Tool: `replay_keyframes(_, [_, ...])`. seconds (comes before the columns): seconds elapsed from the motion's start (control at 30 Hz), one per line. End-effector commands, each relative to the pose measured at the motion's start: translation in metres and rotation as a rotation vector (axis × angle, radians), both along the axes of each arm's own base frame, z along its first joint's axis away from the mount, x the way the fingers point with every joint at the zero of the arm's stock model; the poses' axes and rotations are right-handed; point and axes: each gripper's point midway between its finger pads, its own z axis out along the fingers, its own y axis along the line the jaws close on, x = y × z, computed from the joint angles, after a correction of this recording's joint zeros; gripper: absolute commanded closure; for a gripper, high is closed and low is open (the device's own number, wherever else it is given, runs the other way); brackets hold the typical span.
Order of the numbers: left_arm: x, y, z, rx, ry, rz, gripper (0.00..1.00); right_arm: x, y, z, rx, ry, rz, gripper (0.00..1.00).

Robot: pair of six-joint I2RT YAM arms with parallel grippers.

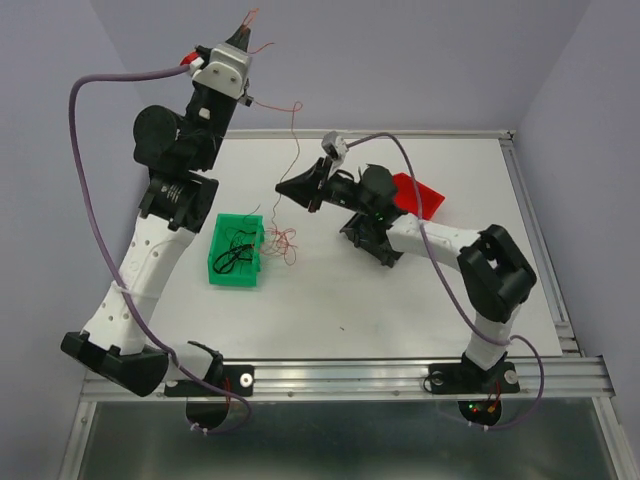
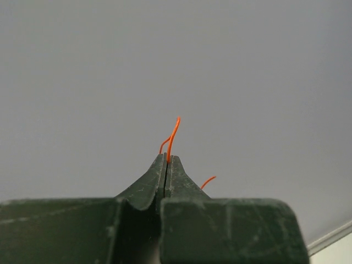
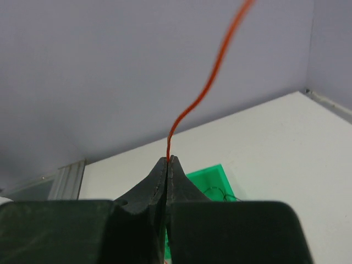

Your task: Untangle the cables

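Observation:
Next, my left gripper lowers the red cable (image 1: 296, 150) over the table, then turns toward the red bin (image 1: 418, 196) and opens.
My left gripper (image 1: 243, 36) is raised high at the back left, shut on a thin red cable (image 1: 296, 150) whose ends poke out past its tips (image 2: 172, 135). The red cable hangs down to a curly red tangle (image 1: 282, 240) on the table beside the green bin (image 1: 222, 270). My right gripper (image 1: 283, 187) is shut on the same red cable lower down, and the cable rises from its tips (image 3: 203, 93). Black cables (image 1: 233, 254) lie curled inside the green bin, also seen in the right wrist view (image 3: 217, 192). No blue cable shows.
A red bin (image 1: 420, 195) lies behind the right arm at the back right. The white table (image 1: 380, 310) ends in a metal rail (image 1: 400, 375) at the near edge. Purple hoses (image 1: 90, 200) loop off both arms.

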Motion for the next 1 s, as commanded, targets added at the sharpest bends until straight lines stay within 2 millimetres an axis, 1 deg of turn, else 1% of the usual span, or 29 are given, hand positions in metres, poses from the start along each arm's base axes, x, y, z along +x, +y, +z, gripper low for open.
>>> replay_keyframes(0.0, [0.043, 0.020, -0.062, -0.015, 0.154, 0.051, 1.00, -0.027, -0.019, 0.117, 0.118, -0.124, -0.004, 1.00])
replay_keyframes(0.03, [0.056, 0.030, -0.079, -0.011, 0.201, 0.063, 1.00, -0.030, -0.023, 0.145, 0.148, -0.157, -0.011, 1.00])
replay_keyframes(0.07, [0.066, 0.022, -0.108, 0.003, 0.288, 0.002, 1.00, -0.030, -0.025, 0.157, 0.155, -0.167, -0.023, 1.00])
replay_keyframes(0.1, [0.080, 0.018, -0.132, 0.019, 0.353, -0.019, 1.00, -0.028, -0.028, 0.166, 0.143, -0.156, -0.048, 0.99])
replay_keyframes(0.13, [0.089, 0.016, -0.156, 0.029, 0.431, -0.057, 1.00, -0.024, -0.038, 0.196, 0.176, -0.192, -0.109, 0.99])
replay_keyframes(0.17, [0.098, 0.012, -0.176, 0.036, 0.487, -0.080, 1.00, -0.019, -0.040, 0.202, 0.163, -0.177, -0.145, 0.99])
replay_keyframes(0.23, [0.103, 0.007, -0.199, 0.039, 0.547, -0.131, 1.00, -0.016, -0.044, 0.219, 0.158, -0.198, -0.179, 1.00])
replay_keyframes(0.27, [0.104, 0.005, -0.209, 0.042, 0.570, -0.161, 1.00, -0.008, -0.041, 0.221, 0.146, -0.198, -0.195, 0.99])
replay_keyframes(0.3, [0.105, 0.002, -0.224, 0.026, 0.594, -0.186, 1.00, -0.007, -0.042, 0.238, 0.141, -0.200, -0.203, 0.99])
replay_keyframes(0.37, [0.104, -0.002, -0.239, -0.014, 0.619, -0.250, 1.00, -0.001, -0.039, 0.253, 0.131, -0.186, -0.219, 0.99])
replay_keyframes(0.4, [0.101, -0.005, -0.244, -0.025, 0.629, -0.285, 1.00, 0.003, -0.041, 0.256, 0.127, -0.179, -0.239, 0.99])
replay_keyframes(0.47, [0.095, -0.014, -0.254, -0.023, 0.652, -0.365, 1.00, 0.013, -0.045, 0.254, 0.112, -0.172, -0.297, 0.99])
replay_keyframes(0.5, [0.094, -0.018, -0.264, -0.050, 0.688, -0.404, 1.00, 0.019, -0.049, 0.252, 0.106, -0.165, -0.338, 0.99])
replay_keyframes(0.53, [0.088, -0.025, -0.270, -0.037, 0.709, -0.453, 1.00, 0.022, -0.052, 0.252, 0.100, -0.175, -0.363, 1.00])
replay_keyframes(0.57, [0.088, -0.028, -0.273, -0.034, 0.722, -0.476, 1.00, 0.024, -0.054, 0.251, 0.097, -0.177, -0.382, 0.99])
replay_keyframes(0.6, [0.089, -0.032, -0.286, -0.032, 0.764, -0.496, 1.00, 0.027, -0.057, 0.252, 0.095, -0.180, -0.404, 1.00])
replay_keyframes(0.67, [0.084, -0.040, -0.302, -0.022, 0.818, -0.558, 1.00, 0.032, -0.066, 0.261, 0.111, -0.188, -0.458, 0.99])
replay_keyframes(0.7, [0.086, -0.043, -0.314, -0.019, 0.849, -0.576, 1.00, 0.034, -0.072, 0.273, 0.135, -0.195, -0.489, 1.00])
replay_keyframes(0.73, [0.085, -0.044, -0.321, -0.014, 0.865, -0.590, 1.00, 0.034, -0.075, 0.280, 0.148, -0.200, -0.503, 0.99])
replay_keyframes(0.8, [0.089, -0.047, -0.341, -0.006, 0.906, -0.600, 1.00, 0.030, -0.079, 0.298, 0.182, -0.218, -0.505, 0.99])
replay_keyframes(0.83, [0.086, -0.049, -0.346, 0.010, 0.915, -0.623, 1.00, 0.029, -0.078, 0.304, 0.199, -0.217, -0.494, 0.99])
replay_keyframes(0.87, [0.085, -0.052, -0.352, 0.025, 0.922, -0.644, 1.00, 0.022, -0.082, 0.321, 0.236, -0.233, -0.486, 0.99])
replay_keyframes(0.9, [0.085, -0.054, -0.362, 0.030, 0.945, -0.669, 1.00, 0.020, -0.083, 0.326, 0.245, -0.236, -0.480, 1.00])
replay_keyframes(0.97, [0.076, -0.061, -0.366, 0.044, 0.967, -0.739, 1.00, 0.017, -0.086, 0.333, 0.267, -0.229, -0.481, 0.99])
